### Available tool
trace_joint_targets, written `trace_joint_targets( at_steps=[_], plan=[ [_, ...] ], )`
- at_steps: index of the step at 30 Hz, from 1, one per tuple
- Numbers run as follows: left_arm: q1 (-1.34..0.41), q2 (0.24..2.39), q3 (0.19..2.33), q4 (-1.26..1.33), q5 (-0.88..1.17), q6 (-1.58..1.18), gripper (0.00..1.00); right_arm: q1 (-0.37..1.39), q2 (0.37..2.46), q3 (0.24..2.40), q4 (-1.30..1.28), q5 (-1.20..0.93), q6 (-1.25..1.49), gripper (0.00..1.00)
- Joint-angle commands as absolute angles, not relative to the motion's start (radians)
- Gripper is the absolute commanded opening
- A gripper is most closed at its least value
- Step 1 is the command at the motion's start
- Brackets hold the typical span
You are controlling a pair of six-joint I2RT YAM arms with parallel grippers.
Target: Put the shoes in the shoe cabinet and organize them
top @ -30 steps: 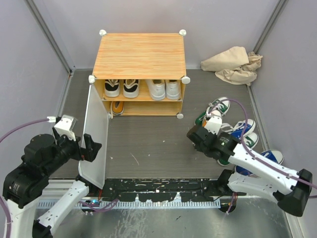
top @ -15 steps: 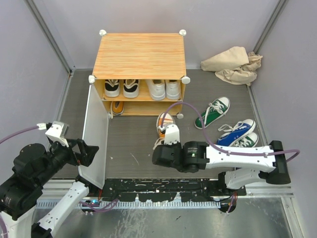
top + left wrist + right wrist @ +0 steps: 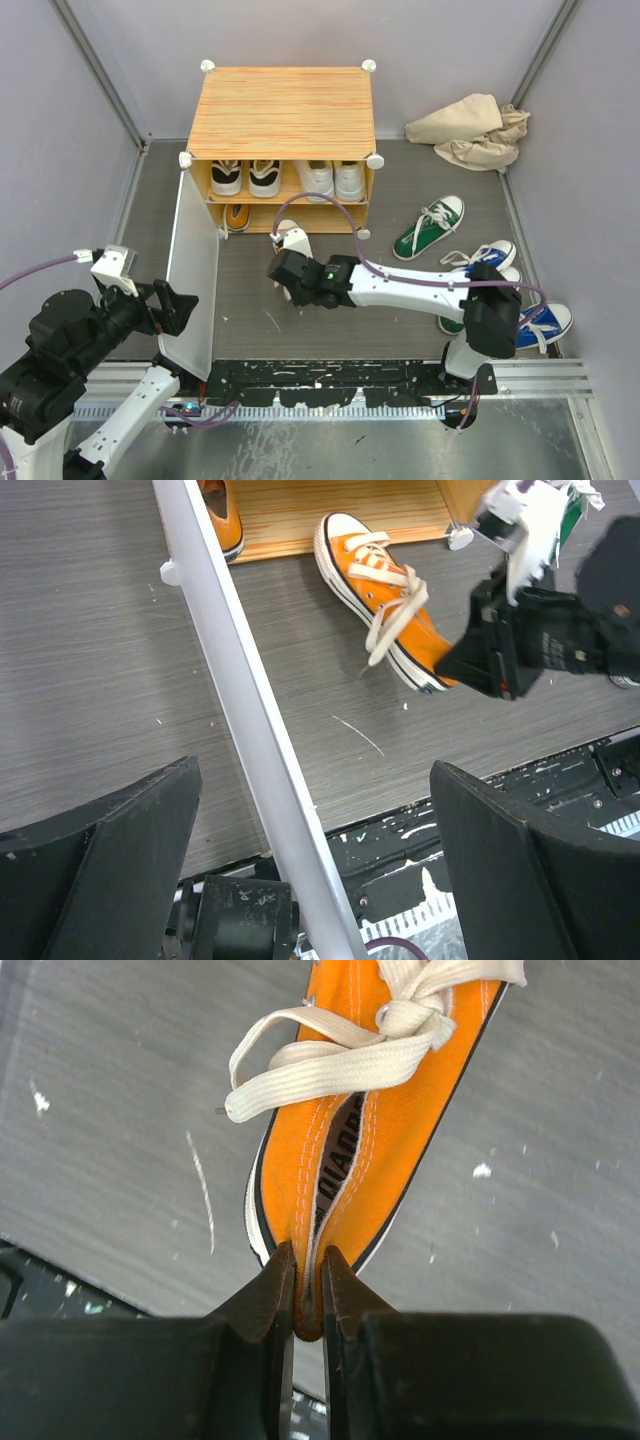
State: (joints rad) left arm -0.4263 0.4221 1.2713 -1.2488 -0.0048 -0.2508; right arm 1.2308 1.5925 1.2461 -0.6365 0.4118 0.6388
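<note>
The robot's right gripper will next push outward toward the orange shoe on the lower shelf and slide that shoe's mate in toe first, because bare shelf (image 3: 267, 217) shows beside it.
The shoe cabinet (image 3: 283, 110) stands at the back with its white door (image 3: 193, 270) swung open toward me. Its upper shelf holds a black-and-white pair (image 3: 245, 177) and a white pair (image 3: 332, 180). One orange shoe (image 3: 237, 215) sits on the lower shelf. My right gripper (image 3: 310, 1300) is shut on the heel of the second orange shoe (image 3: 370, 1130). That shoe is held up above the floor just in front of the cabinet, toe toward it (image 3: 385, 605). My left gripper (image 3: 310, 880) is open, and the door's edge (image 3: 250, 740) runs between its fingers.
A green shoe (image 3: 430, 227) and blue shoes (image 3: 485, 258) lie on the floor at the right, partly under the right arm. A beige cloth bag (image 3: 470, 130) lies in the back right corner. Grey walls close in both sides.
My right arm has swung left from the shoe pile, carrying the orange shoe to the cabinet's front. My left arm drew back slightly a second ago and has since stayed still.
</note>
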Motion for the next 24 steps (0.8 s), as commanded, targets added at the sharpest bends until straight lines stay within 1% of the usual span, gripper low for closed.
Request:
trace_joint_targets(
  at_steps=[1, 10, 19, 24],
  plan=[
    [-0.432, 0.446, 1.303, -1.240, -0.026, -0.256, 0.98, 1.172, 1.626, 1.353, -0.405, 0.391, 0.463, 0.01],
    [-0.431, 0.466, 1.301, -1.241, -0.025, -0.254, 0.98, 1.094, 1.826, 1.511, -0.311, 0.431, 0.320, 0.01],
    [-0.431, 0.481, 1.318, -1.250, -0.026, -0.250, 0.98, 1.023, 1.940, 1.558, -0.197, 0.525, 0.331, 0.01],
    [-0.431, 0.482, 1.301, -1.245, -0.027, -0.246, 0.98, 0.993, 1.980, 1.576, -0.122, 0.535, 0.305, 0.01]
  ],
)
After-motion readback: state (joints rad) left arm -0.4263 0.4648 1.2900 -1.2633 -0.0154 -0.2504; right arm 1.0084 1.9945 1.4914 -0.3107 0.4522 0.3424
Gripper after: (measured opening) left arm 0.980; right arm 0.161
